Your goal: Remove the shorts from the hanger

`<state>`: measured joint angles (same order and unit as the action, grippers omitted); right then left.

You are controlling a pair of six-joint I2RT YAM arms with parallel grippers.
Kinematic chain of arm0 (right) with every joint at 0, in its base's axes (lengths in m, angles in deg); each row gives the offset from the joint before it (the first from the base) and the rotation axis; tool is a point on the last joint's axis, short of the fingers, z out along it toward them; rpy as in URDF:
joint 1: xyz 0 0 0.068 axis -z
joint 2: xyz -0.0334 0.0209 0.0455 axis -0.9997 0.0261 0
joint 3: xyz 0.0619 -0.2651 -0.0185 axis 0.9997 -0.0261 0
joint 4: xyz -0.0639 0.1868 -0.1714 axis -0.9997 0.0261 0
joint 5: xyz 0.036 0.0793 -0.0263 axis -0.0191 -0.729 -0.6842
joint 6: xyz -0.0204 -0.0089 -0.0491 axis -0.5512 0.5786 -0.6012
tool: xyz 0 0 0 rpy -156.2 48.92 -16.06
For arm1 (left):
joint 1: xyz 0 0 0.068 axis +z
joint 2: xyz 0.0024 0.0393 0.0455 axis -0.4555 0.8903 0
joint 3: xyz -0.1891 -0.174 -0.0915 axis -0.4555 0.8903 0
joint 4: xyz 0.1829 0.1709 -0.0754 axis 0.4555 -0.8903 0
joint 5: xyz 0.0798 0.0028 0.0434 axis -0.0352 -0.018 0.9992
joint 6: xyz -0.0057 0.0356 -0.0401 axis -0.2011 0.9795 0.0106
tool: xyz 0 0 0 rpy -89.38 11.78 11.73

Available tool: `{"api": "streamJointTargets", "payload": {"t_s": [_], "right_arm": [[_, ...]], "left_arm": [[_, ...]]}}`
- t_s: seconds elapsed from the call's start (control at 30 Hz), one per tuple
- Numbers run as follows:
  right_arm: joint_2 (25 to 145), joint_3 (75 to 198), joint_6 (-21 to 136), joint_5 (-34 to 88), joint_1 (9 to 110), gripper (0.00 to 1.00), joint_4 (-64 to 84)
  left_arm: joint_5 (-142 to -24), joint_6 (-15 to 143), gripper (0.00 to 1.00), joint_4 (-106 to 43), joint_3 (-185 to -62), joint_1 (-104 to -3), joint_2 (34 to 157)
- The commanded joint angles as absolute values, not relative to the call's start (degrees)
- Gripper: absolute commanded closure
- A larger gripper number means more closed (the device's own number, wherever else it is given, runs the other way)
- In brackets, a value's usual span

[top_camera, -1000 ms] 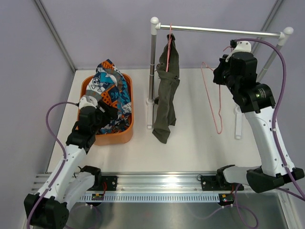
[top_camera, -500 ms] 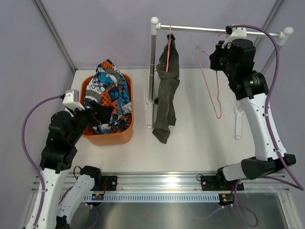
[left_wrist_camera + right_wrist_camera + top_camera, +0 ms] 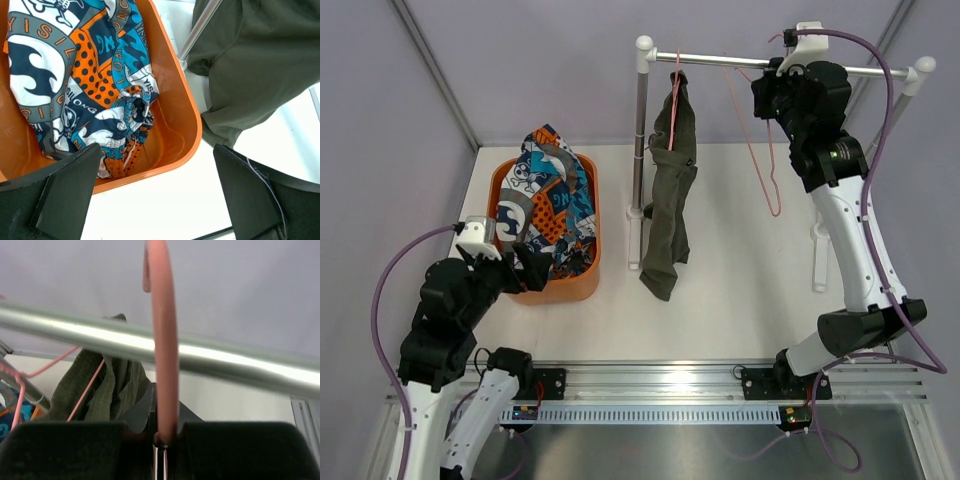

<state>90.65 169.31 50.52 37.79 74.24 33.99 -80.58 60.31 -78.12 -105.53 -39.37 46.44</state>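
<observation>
The right gripper pushes outward next while the end of the hanger's hook is still above the bar just outward, then lowers and releases the empty pink hanger [image 3: 762, 140].
The printed shorts [image 3: 548, 195] lie bunched in an orange basket [image 3: 582, 285]; the left wrist view shows them [image 3: 75, 75] filling its far half. My left gripper [image 3: 523, 262] hangs open over the basket's near rim [image 3: 165, 162], nothing between its fingers [image 3: 70, 190]. The olive-green shorts [image 3: 670, 200] hang on a pink hanger from the rail's left end. My right gripper [image 3: 767, 85] is shut on an empty pink hanger [image 3: 762, 140] up at the rail [image 3: 760, 64]. In the right wrist view the hanger's hook [image 3: 162, 340] rises from the shut jaws across the rail [image 3: 225, 357].
The rack stands on two white-capped posts, left [image 3: 640, 150] and right [image 3: 820, 255]. The olive shorts [image 3: 255, 60] reach down beside the basket's right side. Purple walls close the back and sides. A metal track [image 3: 660, 385] runs along the near edge.
My left gripper opened, let go of the printed shorts in the basket and drew back toward the near edge. My right arm raised the empty hanger up to the rail.
</observation>
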Motion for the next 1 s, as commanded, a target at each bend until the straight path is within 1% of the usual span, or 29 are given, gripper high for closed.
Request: {"api": "streamJointTargets", "payload": {"t_s": [0.0,0.2,0.27,0.67,0.8,0.87,0.9,0.93,0.97], "right_arm": [[95.5,176.4,48.91,36.06,74.7,1.0,33.11],[101.92,183.79,50.13,37.91,74.7,1.0,37.42],[102.71,184.16,52.06,38.35,74.7,1.0,38.65],[99.38,174.85,56.64,44.23,74.7,1.0,38.74],[97.54,170.9,57.08,45.9,74.7,0.99,38.13],[96.48,170.27,57.34,46.17,74.62,0.95,37.86],[96.13,169.92,57.43,46.34,74.7,0.87,38.04],[95.86,169.74,57.52,46.52,74.7,0.84,38.21],[95.17,169.74,57.52,46.69,74.7,0.76,38.21]], "left_arm": [[-80.56,62.41,0.01,-79.04,-105.32,-39.31,45.16],[-80.21,62.5,0.01,-78.87,-105.24,-39.31,42.7],[-79.95,62.41,0.01,-78.87,-105.15,-39.31,42.43],[-77.67,61.45,0.01,-76.76,-103.48,-39.31,41.03],[-76.43,60.74,0.01,-74.05,-100.51,-39.4,39.62],[-75.12,60.04,0.01,-72.64,-98.74,-39.66,38.13],[-74.76,59.78,0.01,-71.5,-97.86,-39.92,37.43],[-74.76,59.51,0.01,-70.96,-96.03,-39.93,36.9],[-72.85,59.51,0.01,-70.52,-95.49,-39.93,36.11]]}}
